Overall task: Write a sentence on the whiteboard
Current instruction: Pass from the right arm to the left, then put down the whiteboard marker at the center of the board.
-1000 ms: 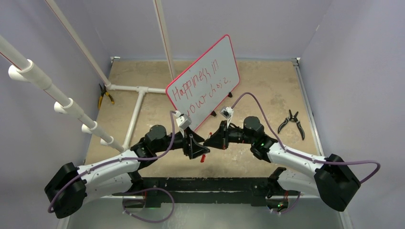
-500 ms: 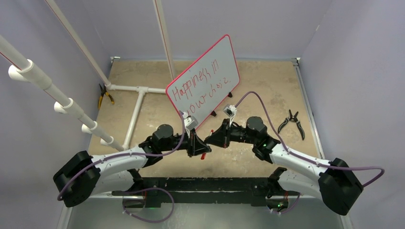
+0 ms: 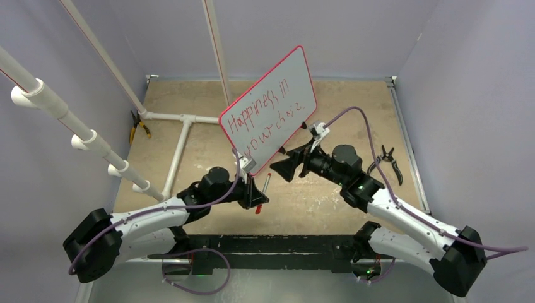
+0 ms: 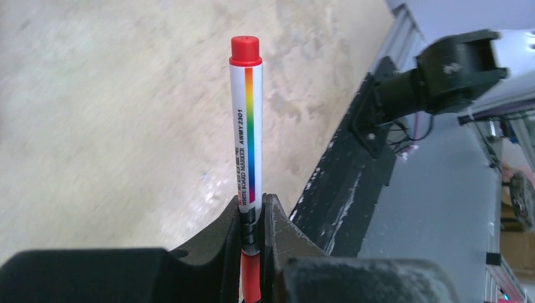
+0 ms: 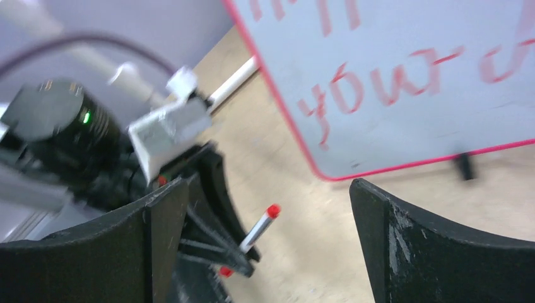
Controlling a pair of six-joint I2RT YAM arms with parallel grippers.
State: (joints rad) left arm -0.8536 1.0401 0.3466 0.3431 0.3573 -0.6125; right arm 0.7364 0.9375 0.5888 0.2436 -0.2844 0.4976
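Observation:
Next, my left gripper carries the white marker away from the board toward the white pipe frame, then down onto the table (image 3: 203, 157).
The whiteboard (image 3: 287, 79) leans upright at the table's middle on small black feet, with a red rim. The sentence (image 3: 262, 120) runs across it in two slanted red lines; its lower line (image 5: 378, 85) shows in the right wrist view above the whiteboard's rim (image 5: 404, 167). My left gripper (image 3: 255, 197) (image 4: 251, 211) is shut on a white marker (image 3: 265, 187) (image 4: 245, 126) with a rainbow stripe and red ends. It is held in front of the board's lower corner, clear of the surface. My right gripper (image 3: 282, 170) (image 5: 270, 183) is open and empty, just right of the marker (image 5: 258, 228).
Black pliers (image 3: 386, 163) lie on the table to the right. Yellow-handled pliers (image 3: 139, 126) lie at the left wall beside a white pipe frame (image 3: 183, 136). White pipes (image 3: 217, 44) rise at the left and behind the board. Walls close in the left, back and right sides.
My left gripper closed on the marker while the right one still held it. The right gripper then opened, let go and drew back to the right. The left now holds the marker alone.

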